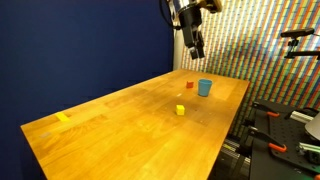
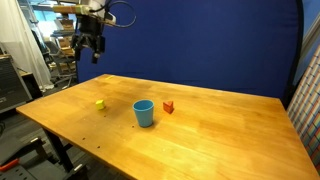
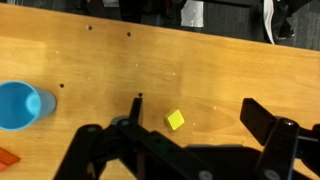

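Observation:
My gripper moves far down onto the small yellow cube (image 1: 180, 110) (image 3: 176, 120) next and closes around its sides, since the cube lies far below, between the wide-open fingers.
My gripper (image 1: 197, 47) hangs high above the wooden table (image 1: 120, 120), open and empty; it also shows in an exterior view as the gripper (image 2: 89, 52). In the wrist view its black fingers (image 3: 262, 122) stand wide apart, gripper (image 3: 198, 115) midpoint just right of a small yellow cube (image 3: 176, 120) far below. The yellow cube (image 1: 180, 110) (image 2: 100, 104) lies on the table. A blue cup (image 1: 205, 88) (image 2: 144, 113) (image 3: 20, 105) stands upright near it. A small red block (image 1: 190, 86) (image 2: 169, 106) sits beside the cup, its corner at the wrist view's lower left (image 3: 8, 157).
A yellow tape strip (image 1: 64, 118) lies near one table end. A dark blue curtain (image 2: 200, 40) backs the table. Tripods and gear (image 1: 290, 110) stand past one table edge, and shelving with equipment (image 2: 40, 50) past another.

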{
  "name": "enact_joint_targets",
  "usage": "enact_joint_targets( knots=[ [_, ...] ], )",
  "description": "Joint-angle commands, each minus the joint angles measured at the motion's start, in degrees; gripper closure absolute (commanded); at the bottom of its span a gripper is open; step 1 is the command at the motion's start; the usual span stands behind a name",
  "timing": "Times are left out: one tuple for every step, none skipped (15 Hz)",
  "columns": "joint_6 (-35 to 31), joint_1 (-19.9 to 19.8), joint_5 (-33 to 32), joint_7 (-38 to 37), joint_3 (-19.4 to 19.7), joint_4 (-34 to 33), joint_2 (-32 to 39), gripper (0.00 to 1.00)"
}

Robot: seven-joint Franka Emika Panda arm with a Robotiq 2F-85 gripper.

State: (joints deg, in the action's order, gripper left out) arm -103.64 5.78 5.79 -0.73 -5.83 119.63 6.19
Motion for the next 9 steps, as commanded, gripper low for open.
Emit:
enact_joint_targets(
  knots=[
    [-9.0,3.1,-2.0,-6.9,-1.7,-4.6,8.6,0.0],
    [-11.5,4.0,-3.0,-9.1,-1.7,-4.8,10.3,0.0],
    [-12.8,4.9,-4.0,-11.0,-1.6,-5.1,11.9,0.0],
    [-14.0,5.8,-5.0,-12.4,-1.5,-5.4,13.7,0.0],
    [-14.8,6.6,-5.9,-14.0,-1.3,-5.5,15.0,0.0],
    [-15.3,7.1,-6.1,-14.9,-1.2,-5.5,16.3,0.0],
    [-15.8,7.5,-6.7,-16.3,-0.8,-5.2,17.3,0.0],
    [-16.4,7.5,-6.6,-16.7,-0.7,-4.8,18.1,0.0],
    [-16.6,7.5,-6.5,-16.9,-0.5,-4.8,19.0,0.0]
  ],
)
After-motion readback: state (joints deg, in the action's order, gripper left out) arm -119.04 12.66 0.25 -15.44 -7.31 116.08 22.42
